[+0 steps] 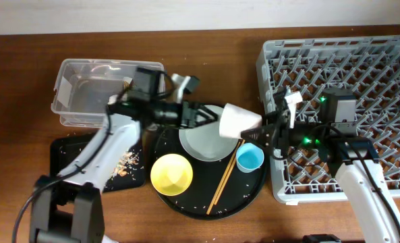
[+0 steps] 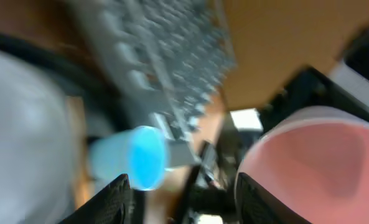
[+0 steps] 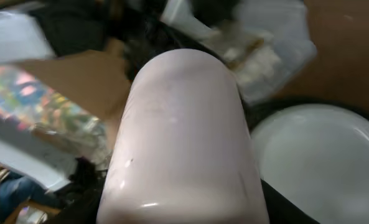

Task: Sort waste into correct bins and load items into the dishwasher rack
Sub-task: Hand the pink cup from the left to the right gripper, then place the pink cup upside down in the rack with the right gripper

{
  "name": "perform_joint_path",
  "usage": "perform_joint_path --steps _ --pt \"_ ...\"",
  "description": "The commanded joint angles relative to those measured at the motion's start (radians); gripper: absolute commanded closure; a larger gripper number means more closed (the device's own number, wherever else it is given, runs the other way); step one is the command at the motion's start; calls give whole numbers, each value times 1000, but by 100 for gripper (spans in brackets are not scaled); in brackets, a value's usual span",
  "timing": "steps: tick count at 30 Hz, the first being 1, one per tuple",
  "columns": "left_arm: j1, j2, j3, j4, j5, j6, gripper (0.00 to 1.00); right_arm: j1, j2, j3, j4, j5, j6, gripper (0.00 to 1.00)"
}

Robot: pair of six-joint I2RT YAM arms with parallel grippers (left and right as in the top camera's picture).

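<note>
The cup will next go right in the overhead view with my right gripper to the rack's empty slots farthest from the tray (image 1: 394, 154), where my gripper will lower and release it.
My right gripper (image 1: 264, 131) is shut on the pink cup (image 1: 239, 120), which it holds on its side above the pale grey plate (image 1: 203, 143). The cup fills the right wrist view (image 3: 184, 137), and my right gripper's jaws (image 3: 181, 211) sit on either side of it. My left gripper (image 1: 203, 115) is open and empty just left of the cup's mouth. In the left wrist view, the cup's inside (image 2: 315, 162) shows to the right of the open left gripper (image 2: 184, 202). The light blue cup (image 1: 249, 158), yellow bowl (image 1: 171, 173) and chopsticks (image 1: 224, 177) lie on the round black tray (image 1: 253, 189).
The grey dishwasher rack (image 1: 375, 61) stands at the right. The clear tub (image 1: 75, 81) is at the back left. In front of it lies the shallow black tray (image 1: 65, 152) with food scraps and rice (image 1: 125, 162).
</note>
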Motion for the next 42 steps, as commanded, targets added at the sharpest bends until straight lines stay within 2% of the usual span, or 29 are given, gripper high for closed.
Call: perform_joint_path --steps 1,3,4,7,13,17,18,22,24,25,26,27,28,29,31,34,37,42 --pt "120 -84 6 -149 -279 149 46 -1 -35 53 -98 292 27 51" --pt "202 -156 6 -323 -480 225 46 -9 -41 186 -334 597 42 55" --pt "244 -195 6 -408 -592 239 46 -33 -41 273 -454 768 93 56" --pt "296 -249 6 -513 -764 239 45 -134 -39 396 -598 951 157 56" --pt "322 -286 6 -521 -790 238 45 -500 93 567 -708 1114 193 56" --pt "322 -286 6 -524 -790 238 44 -662 259 603 -690 1120 245 55" --pt "322 -286 6 -523 -790 238 44 -692 302 603 -689 1120 245 52" --pt "322 -286 6 -523 -790 238 44 -783 411 603 -674 1133 275 52" --pt "322 -286 6 -523 -790 238 44 -800 433 603 -667 1172 296 52" --pt "322 -286 6 -523 -790 238 44 -800 452 602 -668 1172 296 46" --pt "322 -286 6 -523 -790 238 44 -799 468 602 -676 1169 296 36" --pt "322 -286 6 -524 -790 238 44 -799 488 602 -683 1164 296 21" --pt "321 -286 6 -524 -790 238 43 -799 499 602 -684 1152 296 12" --pt "320 -286 6 -524 -790 238 37 -799 502 602 -682 1122 296 6" --pt "320 -286 6 -522 -778 238 34 -799 502 604 -684 1046 296 4" --pt "315 -286 6 -511 -751 239 34 -797 477 629 -729 955 283 7" --pt "261 -286 6 -452 -696 246 35 -771 383 660 -776 927 259 8" --pt "11 -283 6 -284 -696 246 35 -573 179 660 -875 939 232 7"
